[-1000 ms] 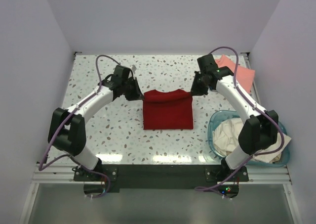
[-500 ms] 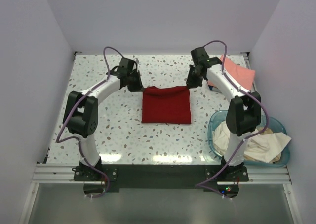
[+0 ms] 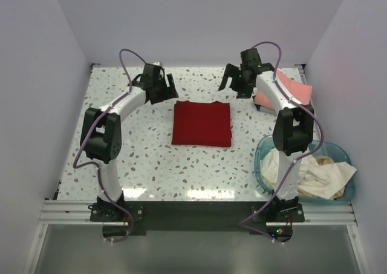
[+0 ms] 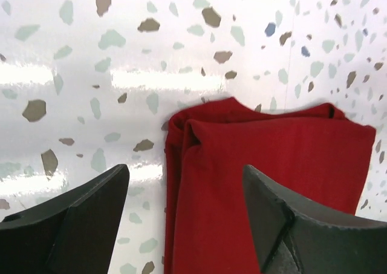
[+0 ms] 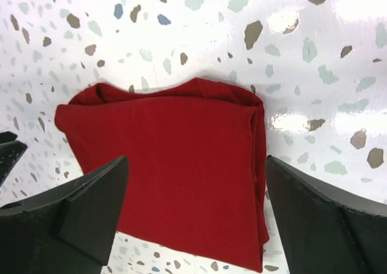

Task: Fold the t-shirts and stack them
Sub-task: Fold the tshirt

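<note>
I will next move the open fingers of my right gripper down and back to go around the red t-shirt's basket-side edge [image 3: 230, 118] [image 5: 257, 171], which lies free below and back of the gripper.
A dark red t-shirt [image 3: 201, 124] lies folded into a flat square in the middle of the table. My left gripper [image 3: 162, 88] hovers open just beyond its far left corner, touching nothing. In the left wrist view the red t-shirt [image 4: 266, 183] shows its layered folded edge below the open left gripper [image 4: 184, 177]. My right gripper [image 3: 233, 80] stands open past the far right corner. The right wrist view has the red t-shirt [image 5: 175, 165] lying free under the wide-open right gripper [image 5: 196, 162]. A salmon-pink t-shirt [image 3: 290, 91] lies folded at the far right.
A translucent teal basket [image 3: 258, 159] sits at the near right, holding crumpled cream-white t-shirts [image 3: 308, 172]. The right arm's forearm passes over the pink t-shirt's left edge. White walls enclose the speckled table [image 3: 133, 159] on three sides.
Both grippers were shut on the red t-shirt's far corners; they have opened and let go. The shirt has settled flat, and both grippers have drawn back toward the far side.
</note>
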Available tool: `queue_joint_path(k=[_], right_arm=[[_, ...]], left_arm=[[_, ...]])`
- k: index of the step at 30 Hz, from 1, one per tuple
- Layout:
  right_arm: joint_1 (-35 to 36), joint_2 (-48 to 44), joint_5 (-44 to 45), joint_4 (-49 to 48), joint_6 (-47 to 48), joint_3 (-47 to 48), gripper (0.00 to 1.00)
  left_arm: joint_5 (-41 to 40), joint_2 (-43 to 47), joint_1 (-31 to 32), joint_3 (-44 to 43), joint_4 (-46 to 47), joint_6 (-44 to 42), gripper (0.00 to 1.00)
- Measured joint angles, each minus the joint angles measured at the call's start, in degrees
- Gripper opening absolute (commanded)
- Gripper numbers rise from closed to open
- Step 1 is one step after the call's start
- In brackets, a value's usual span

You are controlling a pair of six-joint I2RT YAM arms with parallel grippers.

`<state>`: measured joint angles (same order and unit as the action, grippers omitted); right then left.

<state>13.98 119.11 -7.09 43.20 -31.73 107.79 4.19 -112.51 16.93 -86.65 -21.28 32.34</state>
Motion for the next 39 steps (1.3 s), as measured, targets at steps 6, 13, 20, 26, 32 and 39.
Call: queue_joint_path(k=[6,13,20,26,32,39], right_arm=[[-1.90,-2.45,-6.43,-4.76,3.52,-5.11,0.99],[-1.88,-12.44,-14.03,-11.28,4.39,-25.77,0.99],[-2.38,-15.30,-18.73,-16.72,4.31,-36.59,0.99],[-4.07,-13.22,-22.40,-19.52,4.63,-37.18,0.99],[-5.20,-8.09,-25.51,-21.20,5.57,-36.89,0.98],[-5.60,-7.32,-27.69,-22.43,6.32,-36.79,0.97]], left_arm=[[2.27,3.93,-0.39,4.50,4.96,-0.39,0.77],[8.09,7.43,-0.37,15.80,8.48,-1.77,0.71],[11.91,6.88,-0.37,18.43,10.29,-2.60,0.69],[13.68,3.13,-0.37,18.23,11.67,-3.04,0.63],[14.73,-0.35,-0.37,16.13,12.15,-2.95,0.52],[14.47,-2.29,-0.37,14.60,12.17,-2.93,0.28]])
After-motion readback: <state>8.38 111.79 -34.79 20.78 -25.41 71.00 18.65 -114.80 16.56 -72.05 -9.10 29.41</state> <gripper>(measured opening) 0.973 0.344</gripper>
